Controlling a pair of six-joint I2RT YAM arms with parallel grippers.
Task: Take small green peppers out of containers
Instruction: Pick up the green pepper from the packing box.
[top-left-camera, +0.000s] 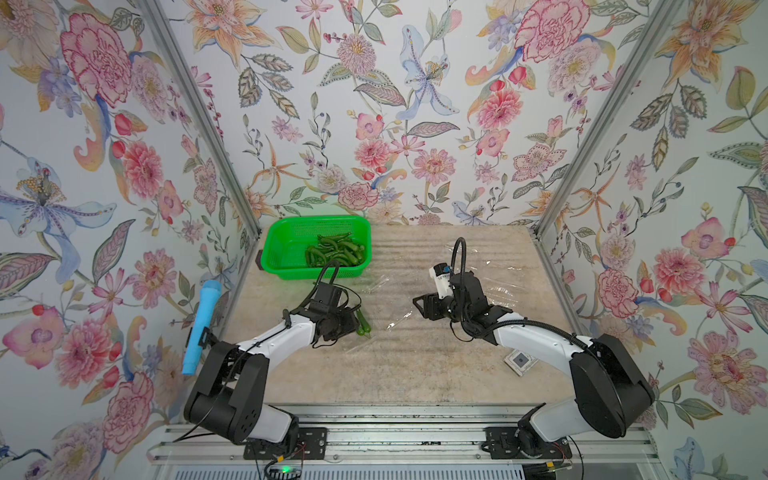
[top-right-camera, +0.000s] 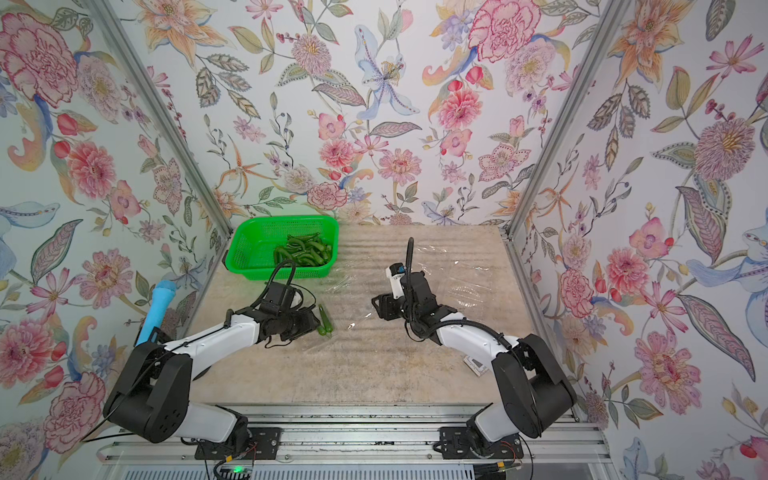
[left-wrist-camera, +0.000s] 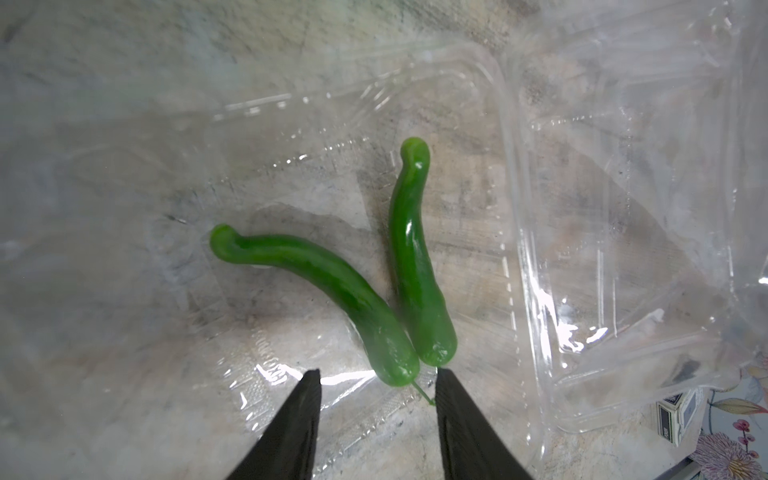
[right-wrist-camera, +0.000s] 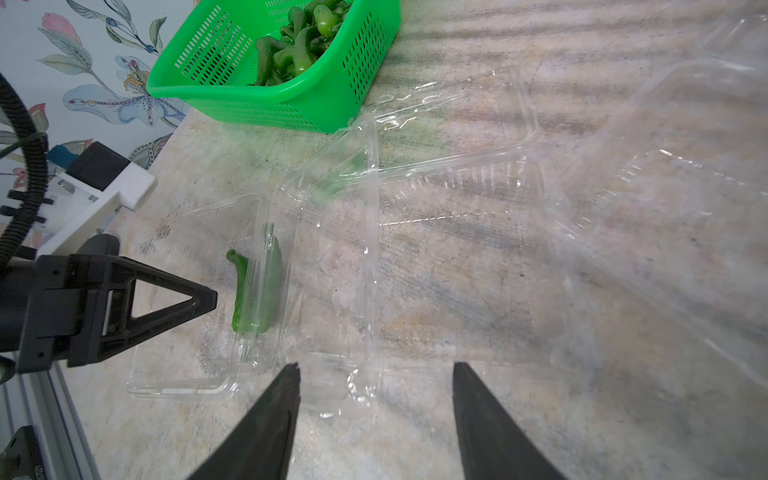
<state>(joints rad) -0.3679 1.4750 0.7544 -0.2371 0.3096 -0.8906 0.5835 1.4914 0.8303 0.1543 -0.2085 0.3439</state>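
The left gripper lowers next, with its fingers on either side of the thick stem end of the curved pepper (top-left-camera: 360, 328) (left-wrist-camera: 384, 342), since that end lies just below the open fingers.
Two small green peppers (left-wrist-camera: 332, 282) (left-wrist-camera: 411, 257) lie side by side in an open clear container (left-wrist-camera: 291, 137) at the table's left middle. They also show in both top views (top-left-camera: 364, 326) (top-right-camera: 325, 322). My left gripper (left-wrist-camera: 377, 374) (top-left-camera: 352, 323) stands open just short of their stem ends, and one thin stem touches a fingertip. My right gripper (right-wrist-camera: 376, 366) (top-left-camera: 419, 306) is open and empty over the rim of that container's clear lid (right-wrist-camera: 332, 270). Several more peppers (top-left-camera: 334, 251) are piled in a green basket (top-left-camera: 282, 232).
More empty clear containers (top-left-camera: 498, 270) (right-wrist-camera: 665, 174) lie spread over the right back of the table, hard to see but for glints. A small white box (top-left-camera: 520, 361) lies near my right arm. A blue foam-headed stick (top-left-camera: 203, 324) leans on the left wall.
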